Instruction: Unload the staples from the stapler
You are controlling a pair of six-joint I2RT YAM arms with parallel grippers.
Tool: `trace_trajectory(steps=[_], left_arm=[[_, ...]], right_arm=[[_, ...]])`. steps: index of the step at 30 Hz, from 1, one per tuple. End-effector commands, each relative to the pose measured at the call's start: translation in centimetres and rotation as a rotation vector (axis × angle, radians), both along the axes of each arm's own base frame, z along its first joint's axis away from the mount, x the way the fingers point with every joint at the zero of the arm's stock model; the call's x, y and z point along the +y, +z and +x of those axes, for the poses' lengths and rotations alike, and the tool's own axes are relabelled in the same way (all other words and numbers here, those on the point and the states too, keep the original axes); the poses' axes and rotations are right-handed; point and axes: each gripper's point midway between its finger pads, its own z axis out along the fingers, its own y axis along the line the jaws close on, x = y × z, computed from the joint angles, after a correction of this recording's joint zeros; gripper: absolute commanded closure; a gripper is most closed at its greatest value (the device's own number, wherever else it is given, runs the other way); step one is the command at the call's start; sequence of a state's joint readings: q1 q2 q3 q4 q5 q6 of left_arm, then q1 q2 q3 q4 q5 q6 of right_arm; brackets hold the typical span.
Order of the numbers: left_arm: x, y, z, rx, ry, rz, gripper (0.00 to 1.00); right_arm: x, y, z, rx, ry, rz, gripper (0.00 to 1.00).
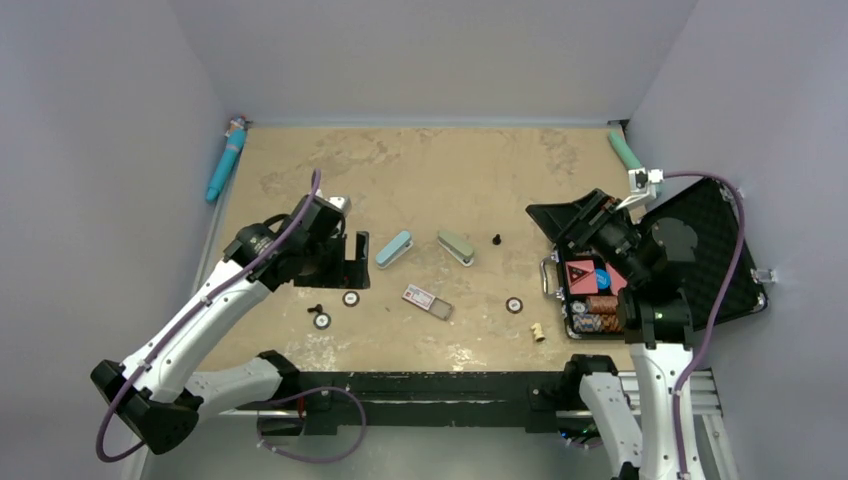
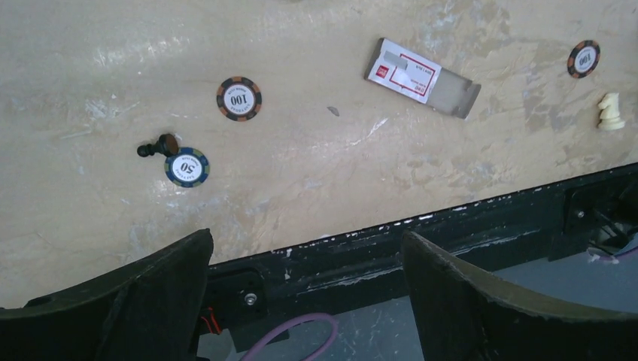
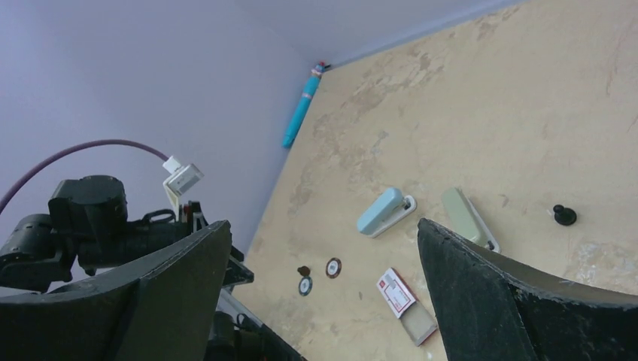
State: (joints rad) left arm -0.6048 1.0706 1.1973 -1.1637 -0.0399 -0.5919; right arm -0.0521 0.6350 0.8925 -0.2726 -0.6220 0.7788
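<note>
I will move my left gripper to the right in the top view, past the blue stapler, then down, and turn it onto the pale-green stapler's top [image 1: 456, 246], because that stapler lies at a slant.
A light-blue stapler [image 1: 394, 248] and a pale-green stapler [image 1: 456, 247] lie shut mid-table; both also show in the right wrist view [image 3: 384, 211] [image 3: 468, 216]. A tiny dark-grey stain is on the table left of a red-and-white staple box [image 2: 421, 77]; it is a faint speck in the right wrist view [image 3: 360, 295]. My left gripper [image 1: 355, 262] is open and empty, just left of the blue stapler [image 2: 305, 237]. My right gripper [image 1: 565, 222] is open and empty, raised over the case's left edge [image 3: 323, 226].
An open black case [image 1: 710, 250] with poker chips sits at the right. Loose chips [image 1: 351, 298] [image 1: 322, 321] [image 1: 514, 305], a dark pawn [image 1: 314, 308], a white chess piece [image 1: 538, 331] and a black peg [image 1: 496, 239] lie about. A blue tube [image 1: 226, 160] lies at the far left wall.
</note>
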Motion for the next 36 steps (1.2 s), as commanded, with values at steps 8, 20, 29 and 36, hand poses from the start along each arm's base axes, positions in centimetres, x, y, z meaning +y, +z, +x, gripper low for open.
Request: trace_trajectory(steps=[8, 20, 29, 36], left_arm=[[-2.1, 0.6, 2.5, -0.042, -0.094, 0.04, 0.02], [-5.5, 0.7, 7.1, -0.15, -0.225, 0.034, 0.05], [-11.8, 1.1, 13.2, -0.312, -0.575, 0.036, 0.04], [-18.8, -2.5, 15.6, -0.235, -0.851, -0.096, 0.11]], right_arm=[[2.6, -1.6, 2.0, 0.085, 0.073, -0.143, 0.01], [5.9, -4.2, 3.6, 0.245, 0.114, -0.278, 0.01], [3.9, -6.0, 1.8, 0.27, 0.059, -0.338, 0.01], [3.4, -6.9, 0.9, 0.337, 0.034, -0.333, 0.01]])
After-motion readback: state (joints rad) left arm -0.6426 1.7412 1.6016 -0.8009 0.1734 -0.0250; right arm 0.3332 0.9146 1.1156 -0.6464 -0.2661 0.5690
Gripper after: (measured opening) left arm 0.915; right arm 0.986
